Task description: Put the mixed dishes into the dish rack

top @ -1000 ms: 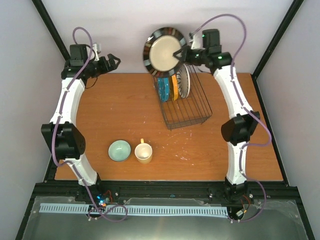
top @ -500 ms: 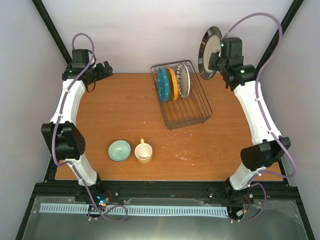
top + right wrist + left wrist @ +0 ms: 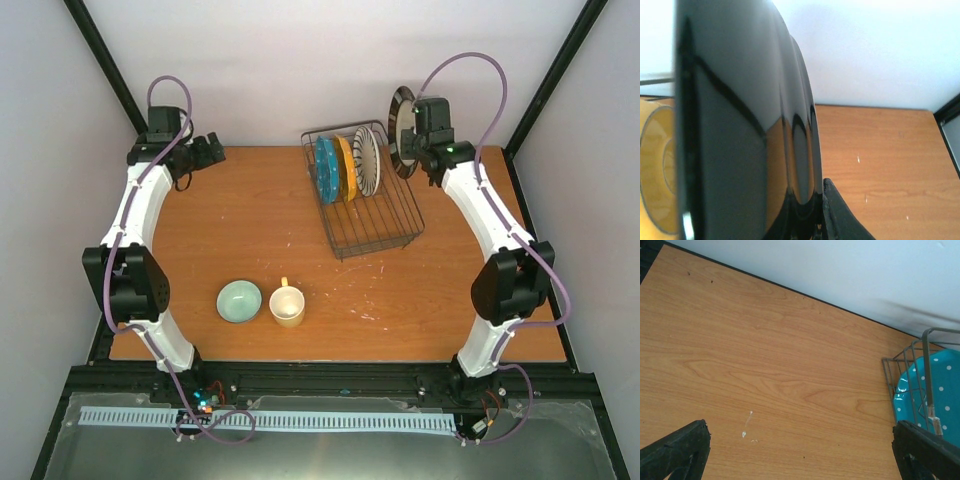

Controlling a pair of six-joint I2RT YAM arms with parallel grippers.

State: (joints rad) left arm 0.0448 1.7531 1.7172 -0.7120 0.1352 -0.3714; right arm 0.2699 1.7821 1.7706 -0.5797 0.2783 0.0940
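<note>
The empty slot (image 3: pixel 386 178) beside the striped plate lies below the dark-rimmed plate, left in the top view, so the right gripper will next shift over, lower the dark-rimmed plate and release it.
The dark wire dish rack (image 3: pixel 378 228) stands at the back centre with three plates on edge in it: teal dotted (image 3: pixel 326 170), yellow-orange (image 3: pixel 346 167) and white with black stripes (image 3: pixel 367 163). My right gripper (image 3: pixel 413 135) is shut on the dark-rimmed plate (image 3: pixel 401 118), holding it on edge in the air just right of the striped plate, over the rack's back right corner. In the right wrist view the glossy dark plate (image 3: pixel 740 125) fills the left half, with one finger (image 3: pixel 840 215) pressed against it. My left gripper (image 3: pixel 212 148) is open over bare table at the back left.
A mint-green bowl (image 3: pixel 239 301) and a cream-yellow mug (image 3: pixel 287 305) sit side by side on the wooden table (image 3: pixel 250 220) near the front. The left wrist view shows the rack's corner wire (image 3: pixel 926 365) and the teal plate (image 3: pixel 935 390) at its right edge. White walls enclose the table.
The right arm swung the plate from over the rack's back out to the right, turned it on edge, then lowered it towards the rack's back right corner. The left gripper barely shifted.
</note>
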